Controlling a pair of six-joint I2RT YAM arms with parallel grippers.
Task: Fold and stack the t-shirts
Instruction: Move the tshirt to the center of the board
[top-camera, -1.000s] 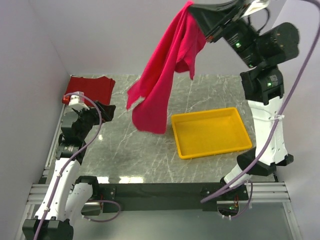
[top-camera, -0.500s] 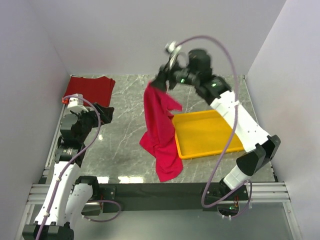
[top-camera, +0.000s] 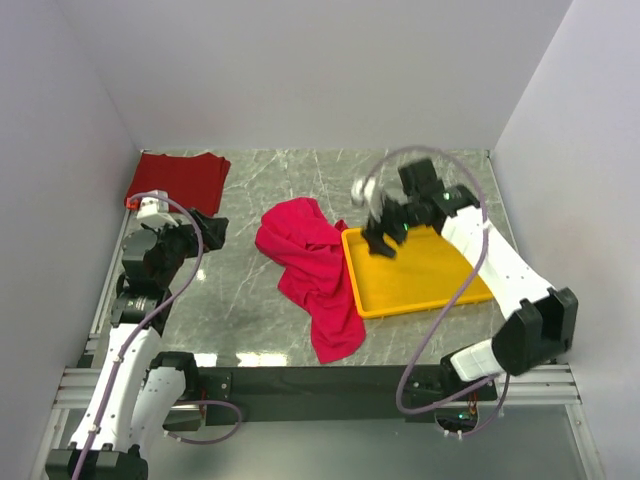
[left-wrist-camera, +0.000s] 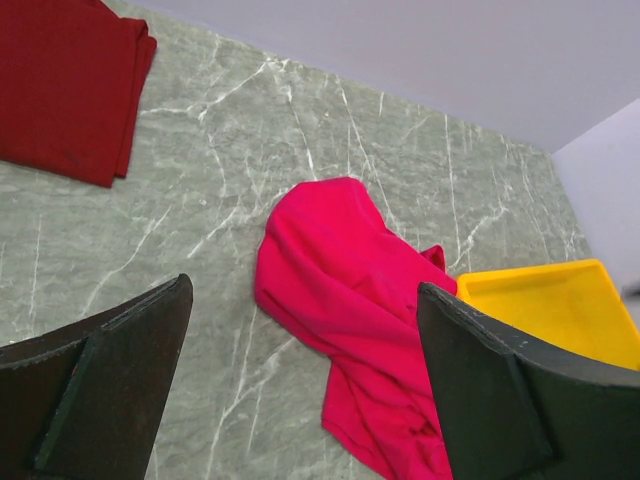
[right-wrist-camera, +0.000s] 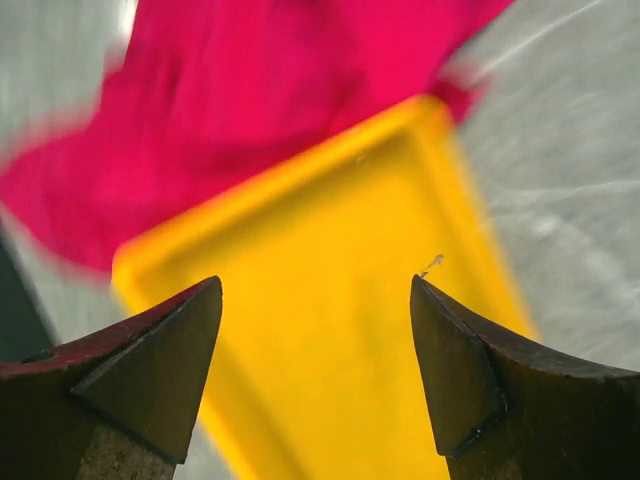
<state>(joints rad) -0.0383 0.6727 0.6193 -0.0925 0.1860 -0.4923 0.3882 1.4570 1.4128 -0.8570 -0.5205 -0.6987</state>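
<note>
My right gripper moves back and down onto the yellow tray's near rim (top-camera: 386, 313) next, close to its shirt-side corner, because the tray sits against the crimson t-shirt (top-camera: 310, 275).
The bright crimson t-shirt (top-camera: 310, 275) lies loose and crumpled on the marble table, its right edge against the tray; it also shows in the left wrist view (left-wrist-camera: 350, 290) and, blurred, in the right wrist view (right-wrist-camera: 250, 100). The darker maroon t-shirt (top-camera: 178, 178) lies folded flat in the back left corner (left-wrist-camera: 65, 90). My right gripper (top-camera: 384, 240) hangs open over the tray's left part, nothing between its fingers (right-wrist-camera: 315, 283). My left gripper (top-camera: 205, 228) is open and empty at the left, apart from both shirts (left-wrist-camera: 302, 290).
A yellow plastic tray (top-camera: 440, 290) sits right of centre on the table (left-wrist-camera: 545, 310) (right-wrist-camera: 330, 340). White walls close in the back and both sides. The black rail with the arm bases runs along the near edge.
My right gripper has opened and let go of the crimson t-shirt, which fell from hanging into a heap on the table. The right arm came down toward the tray. The left arm stayed put.
</note>
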